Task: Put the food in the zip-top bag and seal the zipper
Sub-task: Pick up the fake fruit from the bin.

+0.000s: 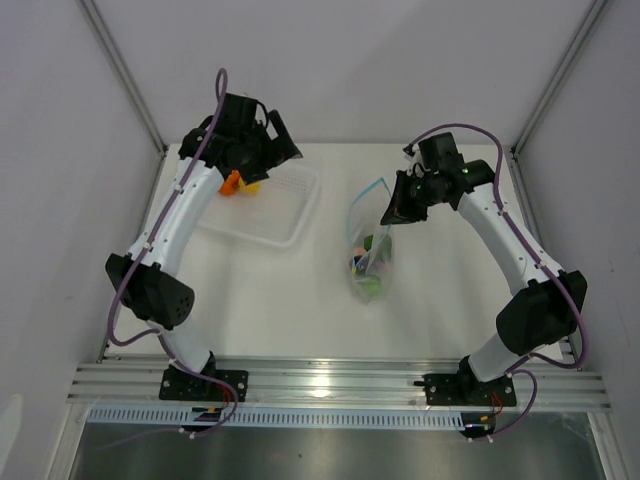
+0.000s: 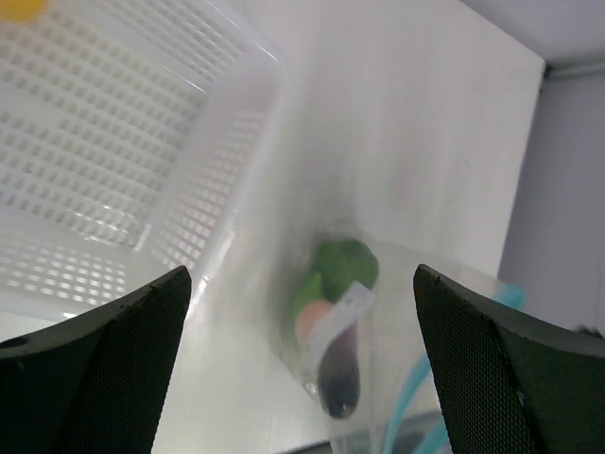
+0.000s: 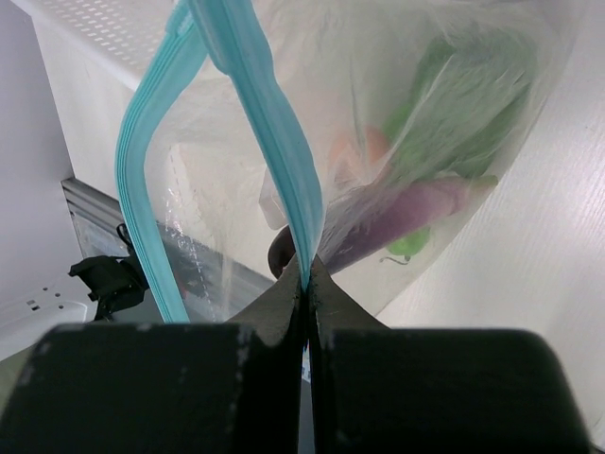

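Note:
The left gripper turns away from the bag toward the tray's far corner next, then lowers to get to the round yellow fruit [image 1: 250, 187] [image 2: 22, 8] still outside the bag.
The zip-top bag [image 1: 368, 262] lies mid-table with its mouth held up. My right gripper [image 1: 390, 215] [image 3: 305, 282] is shut on one side of the blue zipper [image 3: 274, 142], and the other side [image 3: 142, 180] bows away, leaving the mouth agape. Inside the bag are a green pepper [image 2: 345, 265], a pink peach [image 2: 315, 323] and a purple eggplant [image 2: 340, 374]. An orange pumpkin [image 1: 231, 183] and a yellow lemon [image 1: 251, 186] sit in the tray's far left corner. Above them my left gripper [image 1: 272, 148] [image 2: 302, 378] hangs open and holds nothing.
A white perforated tray [image 1: 280, 215] [image 2: 142, 142] stands left of the bag. Grey walls enclose the table on the left, right and back. An aluminium rail [image 1: 330, 385] runs along the near edge by the arm bases.

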Tool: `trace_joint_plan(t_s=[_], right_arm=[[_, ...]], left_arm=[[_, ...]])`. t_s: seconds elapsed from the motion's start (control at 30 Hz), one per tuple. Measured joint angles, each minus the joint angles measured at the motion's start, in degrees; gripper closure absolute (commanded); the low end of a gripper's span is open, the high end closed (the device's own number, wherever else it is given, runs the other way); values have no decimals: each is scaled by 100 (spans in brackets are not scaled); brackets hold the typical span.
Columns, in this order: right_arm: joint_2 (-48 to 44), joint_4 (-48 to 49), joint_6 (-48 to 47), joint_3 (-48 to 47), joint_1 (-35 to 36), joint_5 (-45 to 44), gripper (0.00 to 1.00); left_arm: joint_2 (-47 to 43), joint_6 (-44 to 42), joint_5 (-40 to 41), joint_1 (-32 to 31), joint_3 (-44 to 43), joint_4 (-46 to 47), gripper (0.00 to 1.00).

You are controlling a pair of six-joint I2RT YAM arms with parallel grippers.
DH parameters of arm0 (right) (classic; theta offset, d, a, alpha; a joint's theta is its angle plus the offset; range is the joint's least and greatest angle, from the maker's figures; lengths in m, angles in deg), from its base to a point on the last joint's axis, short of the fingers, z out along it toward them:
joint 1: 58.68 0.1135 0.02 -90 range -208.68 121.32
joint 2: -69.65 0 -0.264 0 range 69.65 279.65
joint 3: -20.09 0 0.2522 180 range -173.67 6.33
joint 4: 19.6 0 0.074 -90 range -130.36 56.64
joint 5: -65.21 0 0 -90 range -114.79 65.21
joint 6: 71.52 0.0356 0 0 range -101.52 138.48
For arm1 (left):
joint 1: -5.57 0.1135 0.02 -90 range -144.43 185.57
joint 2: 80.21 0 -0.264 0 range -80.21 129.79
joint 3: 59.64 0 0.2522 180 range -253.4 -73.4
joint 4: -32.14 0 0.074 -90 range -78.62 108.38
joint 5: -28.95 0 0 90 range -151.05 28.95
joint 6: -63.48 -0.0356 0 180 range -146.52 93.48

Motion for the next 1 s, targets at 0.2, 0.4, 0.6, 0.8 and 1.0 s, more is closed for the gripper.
trace_joint_plan(t_s=[0.2, 0.4, 0.6, 0.8, 1.0], right_arm=[[0, -68, -2, 0, 0, -9, 100], [0, -149, -13, 0, 0, -90, 100], [0, -289, -22, 0, 0, -179, 100], [-11, -348, -22, 2, -28, -267, 100], [-149, -393, -31, 48, -81, -295, 100]], left_arm=[[544, 356, 922, 616, 0, 79, 0], [1220, 1351, 1749, 1051, 2, 59, 0], [1947, 2481, 1891, 1491, -111, -52, 0], [2651, 3519, 1646, 1733, -109, -120, 0], [2916, 4155, 1384, 1720, -90, 94, 1]])
